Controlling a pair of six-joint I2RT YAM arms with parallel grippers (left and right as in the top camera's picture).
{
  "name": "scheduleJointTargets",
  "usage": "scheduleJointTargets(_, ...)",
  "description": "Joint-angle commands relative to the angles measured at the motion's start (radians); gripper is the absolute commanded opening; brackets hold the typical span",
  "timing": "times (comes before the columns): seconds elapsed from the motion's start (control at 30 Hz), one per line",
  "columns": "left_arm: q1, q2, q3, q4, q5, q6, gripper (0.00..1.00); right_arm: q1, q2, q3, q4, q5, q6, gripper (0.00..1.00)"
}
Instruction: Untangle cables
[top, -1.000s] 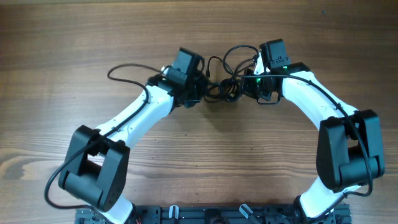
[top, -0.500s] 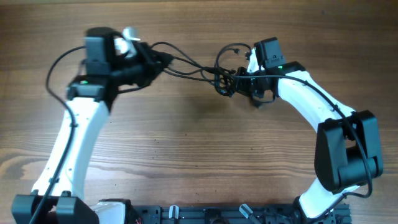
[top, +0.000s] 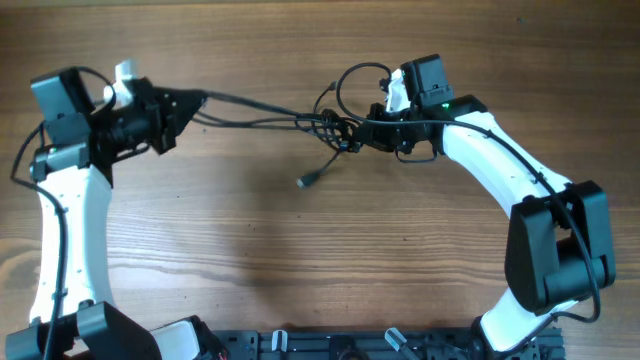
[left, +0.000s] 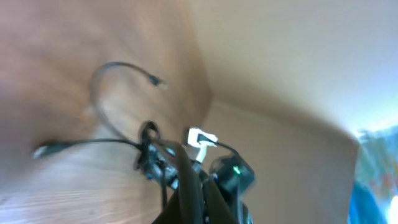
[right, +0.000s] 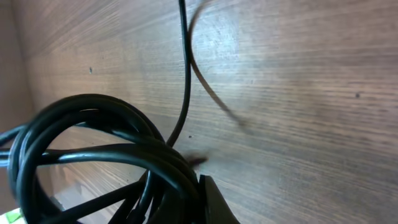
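Observation:
The cables are already pulled tight from the knot (top: 338, 128). I will next move my left gripper down and back toward the table, then open it to let go of the cables' gripped end (top: 212, 97).
The black cables (top: 262, 108) stretch taut across the table between my two grippers. A knot (top: 338, 128) sits near the right end, with a loop (top: 350, 78) above it and a loose plug end (top: 306, 181) hanging below. My left gripper (top: 190, 103), far left, is shut on the strands' left end. My right gripper (top: 372, 122) is shut on the knotted bundle. The right wrist view shows coiled cords (right: 93, 143) against my finger. The left wrist view is blurred; the cables (left: 149, 149) run away from my closed fingers (left: 193, 205).
The wooden table (top: 320, 260) spreads around both arms. The left arm (top: 70, 210) stands along the left edge. The right arm (top: 520, 190) curves along the right side. The arm bases sit at the front edge.
My left gripper has swung far to the left, pulling the cables out from a tight coil into long taut strands. The right gripper stayed near the knot. A plug end dropped free.

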Motion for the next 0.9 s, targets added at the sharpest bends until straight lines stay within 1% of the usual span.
scheduleJointTargets(0.0, 0.103, -0.058, 0.037, -0.065, -0.385, 0.043, 0.04, -0.098, 0.035, -0.057, -0.063, 0.336, 0.029, 0.04)
scheduleJointTargets(0.07, 0.090, -0.058, 0.037, -0.123, -0.502, 0.047, 0.04, -0.111, 0.035, -0.066, -0.070, 0.354, 0.031, 0.04)
scheduleJointTargets(0.13, 0.074, -0.058, 0.037, -0.158, -0.603, 0.078, 0.04, -0.121, 0.035, -0.069, -0.081, 0.372, 0.031, 0.04)
scheduleJointTargets(0.17, 0.061, -0.058, 0.037, -0.176, -0.686, 0.096, 0.04, -0.126, 0.035, -0.069, -0.089, 0.385, 0.031, 0.04)
scheduleJointTargets(0.23, 0.042, -0.057, 0.037, -0.201, -0.817, 0.096, 0.04, -0.138, 0.035, -0.069, -0.105, 0.418, 0.030, 0.04)
scheduleJointTargets(0.37, 0.020, -0.055, 0.037, -0.225, -0.981, 0.096, 0.04, -0.162, 0.035, -0.069, -0.140, 0.516, 0.027, 0.04)
scheduleJointTargets(0.47, 0.006, -0.051, 0.037, -0.241, -0.990, 0.097, 0.04, -0.174, 0.035, -0.069, -0.160, 0.583, 0.015, 0.04)
scheduleJointTargets(0.53, -0.012, -0.045, 0.037, -0.244, -0.973, 0.132, 0.04, -0.179, 0.035, -0.069, -0.163, 0.584, -0.006, 0.04)
scheduleJointTargets(0.57, -0.029, -0.038, 0.037, -0.244, -0.932, 0.185, 0.04, -0.178, 0.035, -0.069, -0.163, 0.578, -0.009, 0.04)
scheduleJointTargets(0.73, -0.095, -0.003, 0.037, -0.242, -0.785, 0.350, 0.04, -0.183, 0.035, -0.069, -0.159, 0.563, -0.034, 0.04)
scheduleJointTargets(0.8, -0.115, 0.016, 0.036, -0.246, -0.758, 0.436, 0.04, -0.205, 0.035, -0.069, -0.155, 0.557, -0.033, 0.04)
scheduleJointTargets(0.87, -0.121, 0.034, 0.037, -0.260, -0.768, 0.475, 0.04, -0.245, 0.035, -0.069, -0.150, 0.507, -0.039, 0.04)
